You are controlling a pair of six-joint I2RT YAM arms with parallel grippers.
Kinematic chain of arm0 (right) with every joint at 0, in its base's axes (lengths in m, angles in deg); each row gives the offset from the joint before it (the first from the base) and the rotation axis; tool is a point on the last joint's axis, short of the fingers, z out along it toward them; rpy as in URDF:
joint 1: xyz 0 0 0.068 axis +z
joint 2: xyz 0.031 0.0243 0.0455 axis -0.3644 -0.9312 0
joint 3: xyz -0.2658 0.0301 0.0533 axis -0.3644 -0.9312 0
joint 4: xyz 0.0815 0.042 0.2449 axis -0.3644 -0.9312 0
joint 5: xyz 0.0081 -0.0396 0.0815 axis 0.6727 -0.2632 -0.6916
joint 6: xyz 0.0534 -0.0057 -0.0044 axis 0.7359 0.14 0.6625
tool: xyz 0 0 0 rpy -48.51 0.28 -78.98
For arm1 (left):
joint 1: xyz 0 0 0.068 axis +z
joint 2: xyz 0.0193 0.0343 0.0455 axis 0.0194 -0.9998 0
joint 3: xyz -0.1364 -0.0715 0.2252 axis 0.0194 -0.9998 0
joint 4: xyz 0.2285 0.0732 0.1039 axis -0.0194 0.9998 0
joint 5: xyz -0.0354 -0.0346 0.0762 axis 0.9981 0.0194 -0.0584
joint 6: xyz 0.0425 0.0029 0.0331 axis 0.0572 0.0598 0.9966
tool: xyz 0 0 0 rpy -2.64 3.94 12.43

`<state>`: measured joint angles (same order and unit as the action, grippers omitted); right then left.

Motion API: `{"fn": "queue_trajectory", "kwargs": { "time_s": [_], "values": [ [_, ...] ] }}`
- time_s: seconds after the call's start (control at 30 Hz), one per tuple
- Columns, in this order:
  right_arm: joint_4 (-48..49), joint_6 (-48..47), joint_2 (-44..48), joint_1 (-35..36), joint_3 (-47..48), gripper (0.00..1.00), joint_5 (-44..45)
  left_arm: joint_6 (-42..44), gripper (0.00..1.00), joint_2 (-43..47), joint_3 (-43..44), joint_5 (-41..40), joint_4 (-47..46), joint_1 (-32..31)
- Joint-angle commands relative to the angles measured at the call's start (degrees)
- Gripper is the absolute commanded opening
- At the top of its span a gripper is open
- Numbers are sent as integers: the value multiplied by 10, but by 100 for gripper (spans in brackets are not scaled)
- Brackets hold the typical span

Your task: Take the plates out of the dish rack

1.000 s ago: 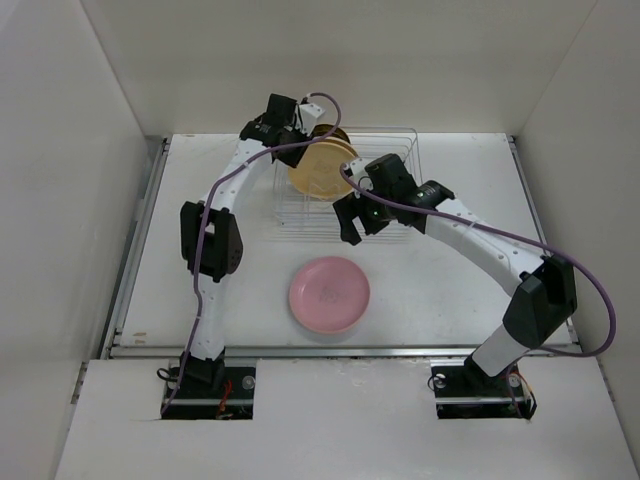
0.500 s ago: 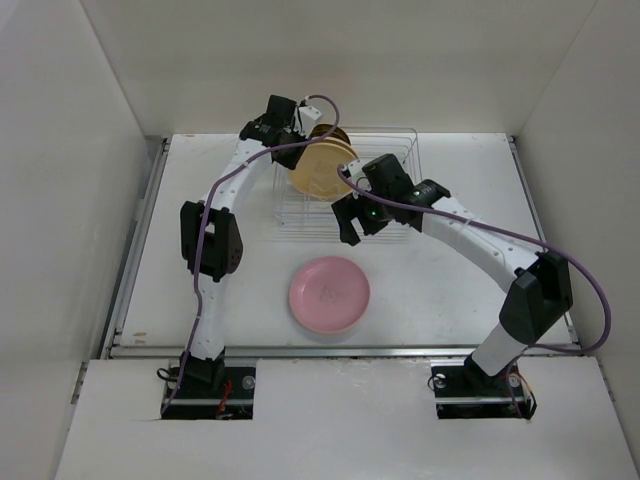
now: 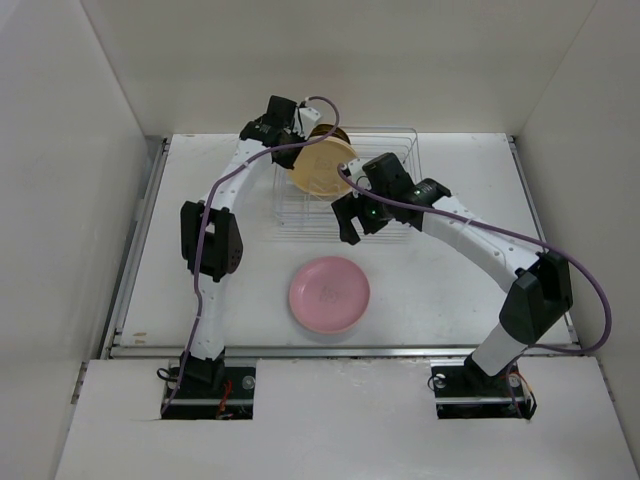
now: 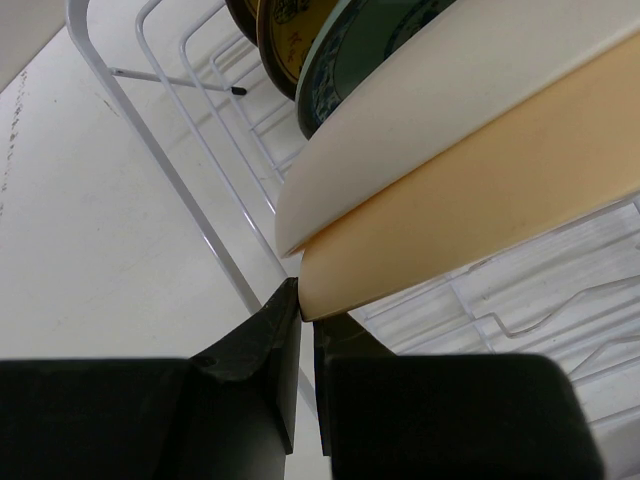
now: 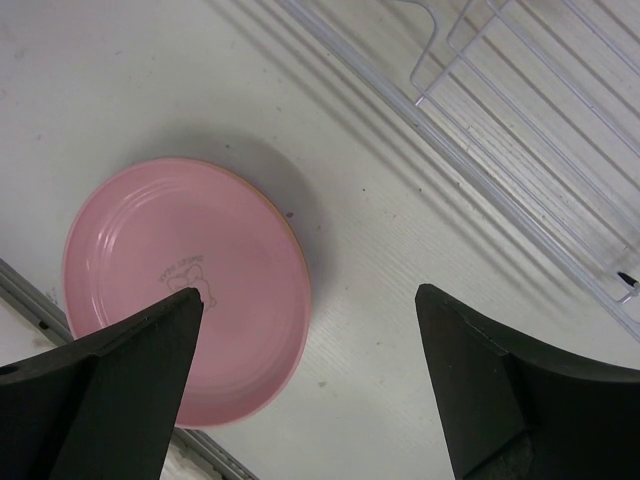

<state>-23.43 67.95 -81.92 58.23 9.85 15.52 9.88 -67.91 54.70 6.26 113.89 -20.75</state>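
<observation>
My left gripper lifts clear next, then comes back and down onto the pink plate (image 3: 329, 294), since the yellow plate still stands among the rack's wires.
The dish rack (image 3: 395, 150) stands at the back of the table. Upright in it are a yellow plate (image 3: 322, 168) and darker plates behind it. My left gripper (image 3: 303, 130) is shut on the yellow plate's rim. In the left wrist view both fingers pinch the edge of the yellow plate (image 4: 480, 210) at my left gripper (image 4: 307, 318); behind it stand a cream plate (image 4: 450, 100), a teal-patterned one (image 4: 360, 50) and a brown-and-yellow one (image 4: 285, 35). My right gripper (image 3: 352, 222) hangs open at the rack's front. A pink plate (image 3: 329, 294) lies flat on the table.
The white wire of the rack (image 4: 190, 200) runs close beside my left fingers. In the right wrist view the pink plate (image 5: 180, 290) lies below my open right gripper (image 5: 310, 310) and the rack's corner (image 5: 520, 120) is at the upper right. White walls enclose the table.
My left gripper has closed onto the yellow plate's rim, and the plate is still in the rack. The right arm has barely moved.
</observation>
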Motion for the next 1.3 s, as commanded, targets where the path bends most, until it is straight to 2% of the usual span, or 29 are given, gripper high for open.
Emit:
{"fn": "queue_trajectory", "kwargs": {
  "time_s": [0.0, 0.27, 0.57, 0.7, 0.83, 1.1, 1.27],
  "values": [
    [0, 5, -1, 6, 25, 94, -5, -3, 0, 60, -3, 1, 16, 0],
    [0, 22, 4, 6, 31, 94, 72, -24, 0, 123, -8, -14, 16, 0],
    [5, 34, 4, 6, 37, 94, 84, -24, 0, 133, -8, -15, 22, 0],
    [5, 47, 4, 6, 37, 94, 111, -40, 0, 140, 18, -15, 39, 0],
    [5, 75, 9, 1, 37, 94, 171, -100, 0, 179, 11, 38, 39, 25],
    [12, 139, 56, -15, 25, 94, 347, -77, 0, 185, 41, 97, 182, 25],
    [12, 173, 102, -21, 25, 96, 411, -3, 0, 185, 64, 168, 339, 25]
  ]
}}
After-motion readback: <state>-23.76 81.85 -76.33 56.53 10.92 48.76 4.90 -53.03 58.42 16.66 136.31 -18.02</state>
